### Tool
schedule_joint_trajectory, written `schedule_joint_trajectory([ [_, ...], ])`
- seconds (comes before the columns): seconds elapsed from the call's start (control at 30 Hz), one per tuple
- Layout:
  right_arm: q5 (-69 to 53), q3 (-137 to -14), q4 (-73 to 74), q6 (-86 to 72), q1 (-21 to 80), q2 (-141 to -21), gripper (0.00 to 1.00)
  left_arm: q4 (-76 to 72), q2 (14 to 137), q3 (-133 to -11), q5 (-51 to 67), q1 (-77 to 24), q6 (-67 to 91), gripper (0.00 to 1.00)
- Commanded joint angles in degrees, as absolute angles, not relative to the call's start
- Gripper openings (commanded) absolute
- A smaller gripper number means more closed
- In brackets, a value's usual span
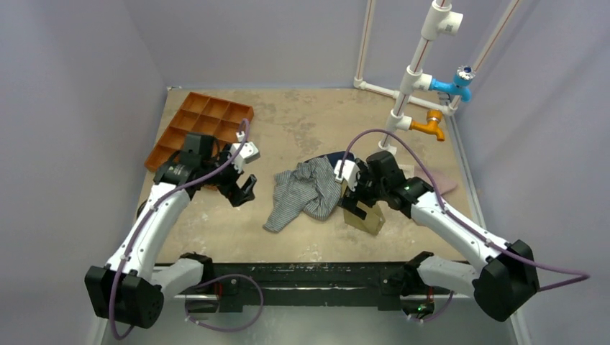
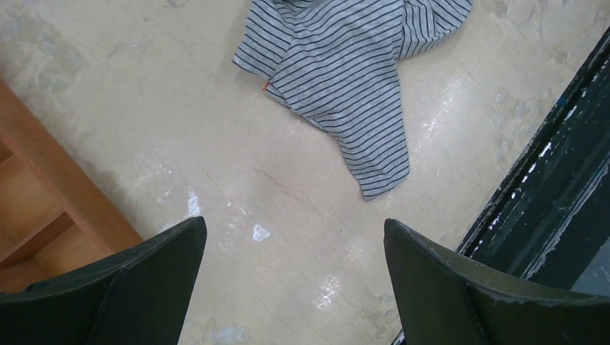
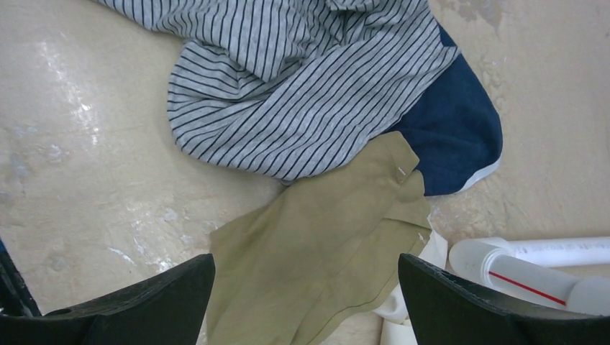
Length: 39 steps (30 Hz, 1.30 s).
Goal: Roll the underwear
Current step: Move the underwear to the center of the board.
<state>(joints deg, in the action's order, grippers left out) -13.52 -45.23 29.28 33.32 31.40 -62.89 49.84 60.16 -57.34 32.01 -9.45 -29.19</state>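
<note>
My left gripper moves across and down from over the bare table next, since the underwear's edge by the trailing corner [image 1: 276,204] [image 2: 341,138] is below it, rightward in the top view.
The striped grey-and-white underwear [image 1: 305,190] lies crumpled at the middle of the table, one corner trailing toward the near edge; it also shows in the left wrist view [image 2: 345,65] and the right wrist view [image 3: 288,79]. My left gripper [image 1: 244,192] hovers just left of it, open, with only bare table between its fingers [image 2: 295,248]. My right gripper [image 1: 354,192] hangs at its right side, open, above the olive-tan garment [image 3: 324,244]. Nothing is held by either one.
A navy garment [image 3: 453,126] lies partly under the underwear. White cloth [image 3: 413,287] sits by the olive-tan garment [image 1: 363,215]. An orange compartment tray [image 1: 198,126] stands back left. A white pipe frame with blue and orange taps [image 1: 431,86] rises back right. The black table rail [image 2: 547,194] runs along the near edge.
</note>
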Motion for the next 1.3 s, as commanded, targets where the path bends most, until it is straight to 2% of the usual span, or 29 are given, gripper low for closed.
schedule_joint_trajectory([
  [0.0,-7.0,-43.5,23.6,34.3,33.0,-65.3,0.99,40.9,64.7,-56.0,25.7,-16.7,-26.1,0.94],
  [0.13,-3.7,-42.8,21.3,35.4,33.1,-69.6,0.99,36.9,73.1,-57.2,20.0,-23.5,-24.5,0.93],
  [0.33,-2.2,-43.0,20.6,35.0,33.1,-73.5,0.99,35.6,85.5,-60.3,12.9,-29.9,-21.3,0.85],
  [0.47,-3.0,-42.5,21.3,34.2,33.1,-72.4,0.99,36.8,91.7,-61.9,9.4,-33.2,-19.6,0.80],
  [0.53,-3.1,-42.1,21.4,33.7,33.1,-72.0,0.99,37.0,94.7,-62.4,8.8,-34.4,-18.5,0.73],
  [0.6,-3.6,-41.7,21.0,33.2,33.1,-72.2,0.99,37.5,96.5,-63.1,8.9,-34.8,-17.7,0.62],
  [0.63,-3.9,-41.5,20.8,33.0,33.1,-72.4,0.99,38.0,97.2,-63.5,8.9,-34.8,-17.4,0.53],
  [0.7,-4.7,-41.3,20.0,32.9,33.1,-73.3,0.99,38.7,97.9,-63.8,8.7,-34.8,-17.7,0.32],
  [0.77,-4.8,-41.6,19.1,33.1,33.1,-74.6,0.99,39.5,97.5,-63.8,8.5,-34.7,-17.9,0.07],
  [0.8,-5.0,-41.9,18.5,33.2,33.1,-75.3,0.99,39.9,96.7,-63.7,8.2,-34.4,-17.9,0.00],
  [1.0,-5.7,-45.6,17.1,33.8,33.0,-79.1,0.99,42.7,87.1,-62.3,11.1,-26.6,-17.9,0.00],
  [1.13,-4.1,-48.8,16.8,34.9,33.0,-85.0,0.99,45.0,79.8,-62.3,15.6,-18.2,-17.6,0.00],
  [1.27,-4.5,-52.3,15.6,35.5,33.0,-91.6,0.97,45.8,72.0,-61.4,14.9,-13.9,-17.5,0.00],
])
